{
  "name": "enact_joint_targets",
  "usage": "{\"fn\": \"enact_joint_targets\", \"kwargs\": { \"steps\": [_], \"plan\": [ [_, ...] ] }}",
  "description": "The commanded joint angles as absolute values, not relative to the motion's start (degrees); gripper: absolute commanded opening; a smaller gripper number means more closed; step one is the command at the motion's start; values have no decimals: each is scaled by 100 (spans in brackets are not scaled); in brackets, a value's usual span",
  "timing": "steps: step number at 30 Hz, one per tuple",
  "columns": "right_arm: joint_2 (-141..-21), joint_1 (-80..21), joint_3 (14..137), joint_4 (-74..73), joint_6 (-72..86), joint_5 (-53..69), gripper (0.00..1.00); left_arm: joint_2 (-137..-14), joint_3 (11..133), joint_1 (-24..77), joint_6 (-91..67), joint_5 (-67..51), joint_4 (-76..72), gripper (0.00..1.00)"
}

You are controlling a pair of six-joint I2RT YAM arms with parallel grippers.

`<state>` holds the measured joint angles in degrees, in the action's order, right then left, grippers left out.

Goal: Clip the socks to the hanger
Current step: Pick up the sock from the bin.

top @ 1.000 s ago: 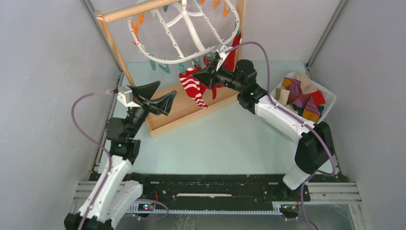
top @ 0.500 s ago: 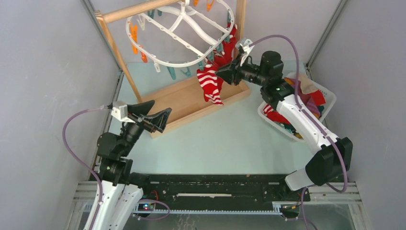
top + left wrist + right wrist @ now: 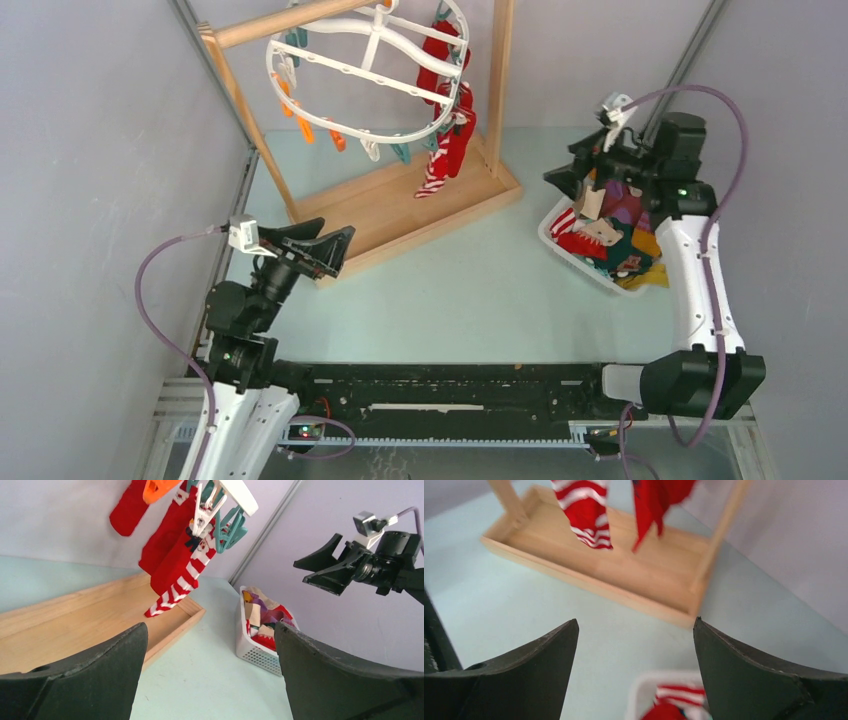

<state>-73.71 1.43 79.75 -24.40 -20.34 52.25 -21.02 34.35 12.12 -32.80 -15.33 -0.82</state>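
The red-and-white striped sock lies uncovered by the basket's edge toward the stand's tray. I need to move my right gripper down into the basket (image 3: pixel 565 258) next, onto that sock.
The white oval hanger (image 3: pixel 370 75) hangs tilted from the wooden stand's top bar. Plain red socks (image 3: pixel 440 55) and a red-and-white striped sock (image 3: pixel 435 180) hang clipped at its right rim over the stand's tray; the left wrist view shows the striped sock (image 3: pixel 175 587) under a teal peg. More socks fill a white basket (image 3: pixel 565 258) at the right. My right gripper (image 3: pixel 562 168) hovers open and empty above the basket's far end, well away from the hanger. My left gripper (image 3: pixel 338 230) is open and empty near the tray's front left corner.
The wooden stand's tray base (image 3: pixel 400 215) and upright post (image 3: pixel 497 80) sit at the back centre. Orange and teal pegs (image 3: pixel 300 115) dangle from the hanger's left rim. Grey walls close in on both sides. The right wrist view shows the tray (image 3: pixel 624 580) ahead and the basket (image 3: pixel 659 700) blurred below.
My right gripper opened, left the red sock on the hanger and swung right to above the basket. The hanger has swung and turned. My left arm drew back slightly.
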Motion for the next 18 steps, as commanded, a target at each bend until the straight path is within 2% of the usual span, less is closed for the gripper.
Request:
{"fn": "enact_joint_targets", "kwargs": {
  "steps": [1, 6, 10, 12, 15, 18],
  "plan": [
    [-7435, 915, 7893, -3808, -3120, 5426, 93, -2250, 2985, 1222, -3901, -1458, -1011, 100],
    [-7780, 1273, 7897, -4798, -3910, 4509, 92, -2557, 2496, 1224, -3910, -1159, -2204, 100],
    [-8334, 1226, 7893, -5064, -3616, 4255, 81, -3175, 2530, 1220, -3423, -1212, -2706, 100],
    [-8569, 1023, 7884, -4991, -3463, 3981, 75, -3537, 2609, 1219, -3229, -1401, -2861, 100],
    [-8862, 798, 7733, -4437, -2798, 3347, 72, -4060, 2674, 1214, -2980, -1605, -3180, 99],
    [-9217, 714, 7794, -4028, -1971, 3198, 69, -4358, 3002, 1205, -2872, -1767, -2861, 98]
  ]
}}
